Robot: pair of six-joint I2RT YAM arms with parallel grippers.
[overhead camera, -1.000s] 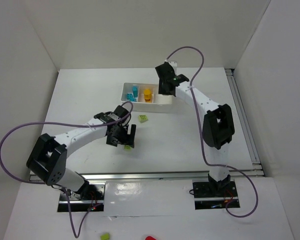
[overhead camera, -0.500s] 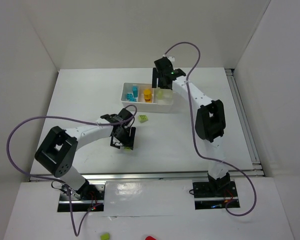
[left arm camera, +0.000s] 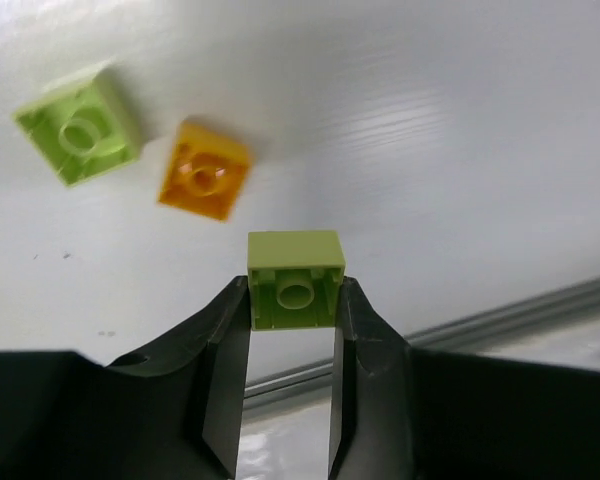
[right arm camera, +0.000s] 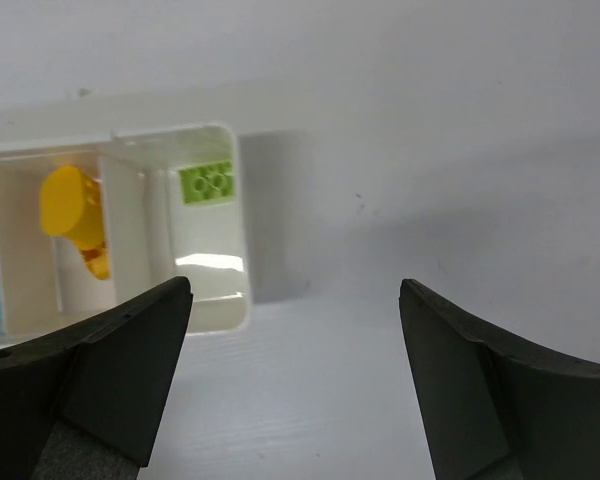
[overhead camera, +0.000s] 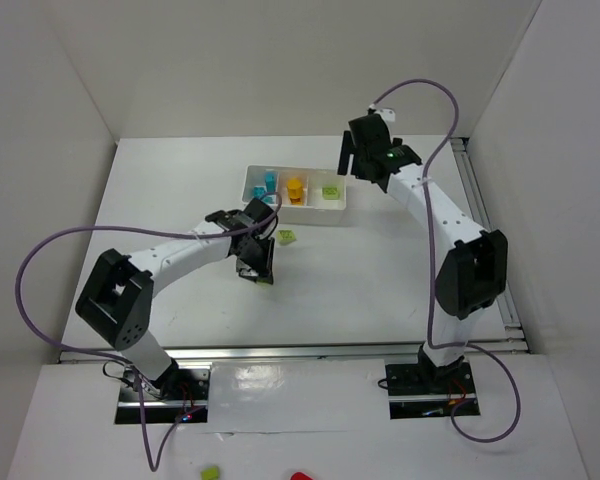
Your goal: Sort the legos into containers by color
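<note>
The left gripper moves outward and to the right in the top view next and lets go over the tray section with the green lego (overhead camera: 327,201), as its own lego matches.
My left gripper (left arm camera: 295,295) is shut on a light green lego (left arm camera: 296,280), held a little above the table. On the table beyond it lie another green lego (left arm camera: 78,137) and an orange lego (left arm camera: 204,170). In the top view the left gripper (overhead camera: 258,262) sits just below the loose green lego (overhead camera: 286,237). The white three-compartment tray (overhead camera: 310,212) holds cyan legos (overhead camera: 265,187), orange ones (overhead camera: 295,188) and a green one (overhead camera: 330,191). My right gripper (overhead camera: 355,160) hangs open and empty to the right of the tray. In its own view the right gripper (right arm camera: 295,300) faces the tray (right arm camera: 235,230) and the green lego (right arm camera: 207,183).
White walls enclose the table on the left, back and right. A metal rail (overhead camera: 330,352) runs along the near edge and another (overhead camera: 485,230) along the right side. Purple cables loop off both arms. A green piece (overhead camera: 211,471) lies outside, below the bases.
My left gripper has shut on the green lego and shifted slightly right. My right gripper has opened, leaving a green lego in the tray's right compartment, and swung right, away from the tray.
</note>
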